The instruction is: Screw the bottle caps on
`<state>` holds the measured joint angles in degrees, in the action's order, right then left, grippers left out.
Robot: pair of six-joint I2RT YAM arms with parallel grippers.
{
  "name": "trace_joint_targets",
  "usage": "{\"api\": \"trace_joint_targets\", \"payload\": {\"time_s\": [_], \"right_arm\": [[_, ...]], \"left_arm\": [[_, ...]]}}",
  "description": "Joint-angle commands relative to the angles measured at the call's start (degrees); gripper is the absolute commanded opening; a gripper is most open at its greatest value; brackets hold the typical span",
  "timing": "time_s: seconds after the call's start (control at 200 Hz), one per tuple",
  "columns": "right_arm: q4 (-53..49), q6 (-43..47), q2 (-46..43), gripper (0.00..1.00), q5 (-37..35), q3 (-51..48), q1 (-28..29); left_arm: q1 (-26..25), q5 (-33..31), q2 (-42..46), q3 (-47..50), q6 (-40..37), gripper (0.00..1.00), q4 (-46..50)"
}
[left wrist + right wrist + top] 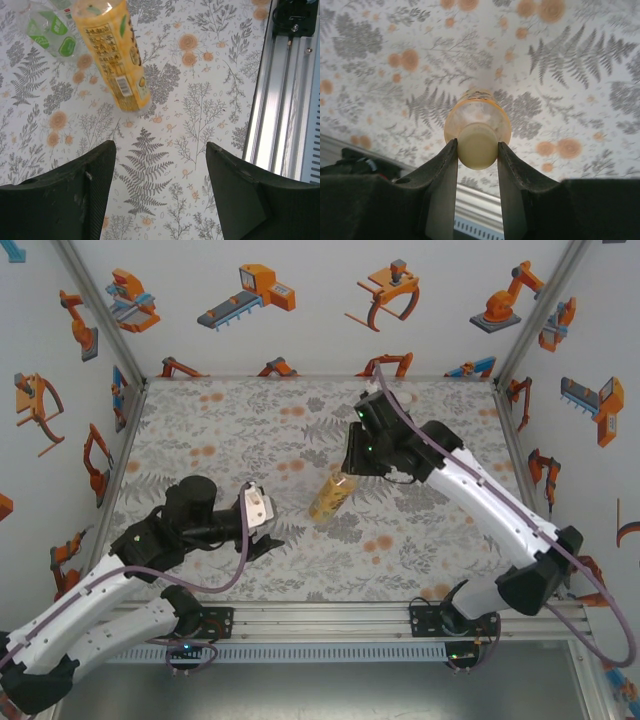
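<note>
The cap sits on the neck of the yellow bottle in my right gripper, so next I need to carry the bottle outward to the tabletop (362, 486) beside the green-labelled bottle and release the cap.
The yellow-amber bottle (329, 499) is held in the air above the patterned table, its label facing the left wrist view (112, 60). A pale whitish cap (477, 145) sits on the neck of the yellow bottle (495, 117), and my right gripper (477, 148) is shut on that cap from above (352, 468). My left gripper (272, 538) hangs high above the table, left of the bottle and nearer the front. In its own view the left gripper (160, 150) is open with only tablecloth between the fingers. A green-labelled bottle (47, 32) lies beyond the yellow one.
An aluminium rail (282, 100) runs along the table's near edge, right beside the left gripper. Enclosure walls with robot pictures (250, 300) close off the back and both sides. The fern-patterned tablecloth (230, 430) shows bare at the back left.
</note>
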<state>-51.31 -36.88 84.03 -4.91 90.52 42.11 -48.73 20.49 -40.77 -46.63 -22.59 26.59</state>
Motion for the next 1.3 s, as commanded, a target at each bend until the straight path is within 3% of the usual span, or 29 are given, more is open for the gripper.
{"api": "trace_joint_targets", "payload": {"time_s": [0.0,0.451,0.836,1.061,1.297], "right_arm": [[-4.8,8.3,4.7,0.0,-1.6,7.0,-2.8],[-7.6,20.5,20.7,0.0,-4.6,22.7,-10.7],[-6.9,23.3,25.7,0.0,-5.3,25.7,-12.3],[-7.7,22.7,25.9,0.36,-4.6,24.6,-12.4],[-8.6,22.1,25.2,0.53,-4.7,27.3,-12.4]], "left_arm": [[-0.2,-1.5,1.9,1.2,1.1,0.68,2.2],[-0.3,-3.0,5.3,2.9,4.0,0.68,3.2],[-0.3,-4.6,8.2,4.9,6.1,0.68,2.5],[-0.3,-5.1,8.6,5.0,6.1,0.69,2.8],[-0.3,-6.4,8.2,5.6,6.1,0.73,2.5]]}}
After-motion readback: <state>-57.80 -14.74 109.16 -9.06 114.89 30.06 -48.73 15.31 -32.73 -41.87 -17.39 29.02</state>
